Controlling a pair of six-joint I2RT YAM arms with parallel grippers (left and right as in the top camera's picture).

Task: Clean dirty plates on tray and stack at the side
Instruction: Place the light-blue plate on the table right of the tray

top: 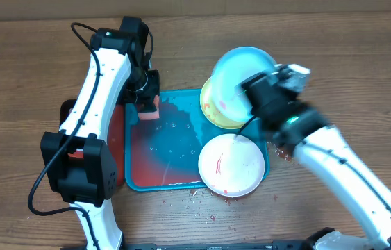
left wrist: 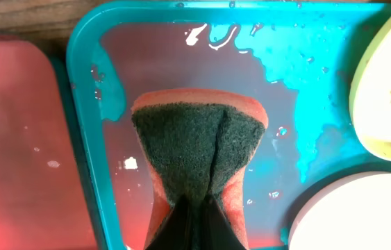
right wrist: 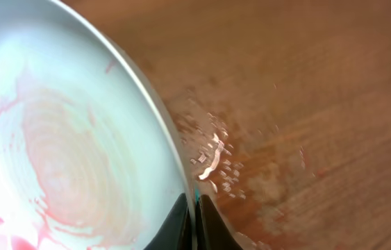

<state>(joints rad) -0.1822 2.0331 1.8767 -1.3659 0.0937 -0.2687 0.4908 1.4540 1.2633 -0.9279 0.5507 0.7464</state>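
I will lower my right gripper toward the right in the overhead view to release the plate, because bare tabletop (top: 285,144) (right wrist: 251,173) beside the tray lies below on that side.
The turquoise tray (top: 164,156) lies mid-table, wet with pinkish water (left wrist: 181,62). My left gripper (top: 146,104) is shut on an orange sponge with a dark green scouring face (left wrist: 198,153), held over the tray's far left corner. My right gripper (top: 254,90) is shut on the rim of the pale blue plate (top: 240,80), lifted and tilted over the tray's right end; its inside shows faint red smears (right wrist: 63,139). The yellow-green plate (top: 212,107) lies under it on the tray's right edge (left wrist: 389,90). The white plate (top: 231,164), with a red streak, sits at the tray's near right corner (left wrist: 362,215).
A smaller dark red tray (top: 115,135) lies left of the turquoise tray, partly under my left arm; it also shows in the left wrist view (left wrist: 21,139). Water drops and red specks dot the wooden table (top: 195,201) in front of and to the right of the tray.
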